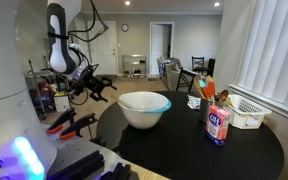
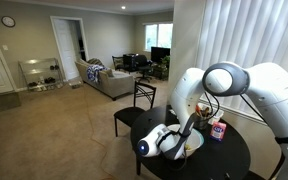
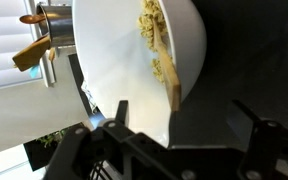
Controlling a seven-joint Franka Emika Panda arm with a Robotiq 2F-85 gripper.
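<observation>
The wooden utensil's loose end sticks out past the near rim of the bowl. Next, I will move my gripper in toward the bowl [image 1: 144, 108] and bring its spread fingers around the end of the utensil.
A white bowl [image 1: 144, 108] stands on a round black table [image 1: 184, 145]. In the wrist view the bowl [image 3: 114, 60] holds pale crumbly food [image 3: 149, 30] and a wooden utensil [image 3: 168, 85] that leans against its rim. My gripper [image 1: 106, 88] hangs open in the air beside the bowl, near the table's edge and a little above rim height. In the wrist view the gripper [image 3: 184, 113] has its black fingers [image 3: 121, 110] spread wide, with the bowl's near rim and bare tabletop showing between them. Nothing is held.
A red, blue and white carton [image 1: 218, 125] stands on the table to the right of the bowl, next to a white basket [image 1: 246, 112]. Window blinds [image 1: 274, 50] run along that side. A black chair [image 2: 134, 108] stands near the table. Tools with red handles [image 1: 69, 122] lie under the arm.
</observation>
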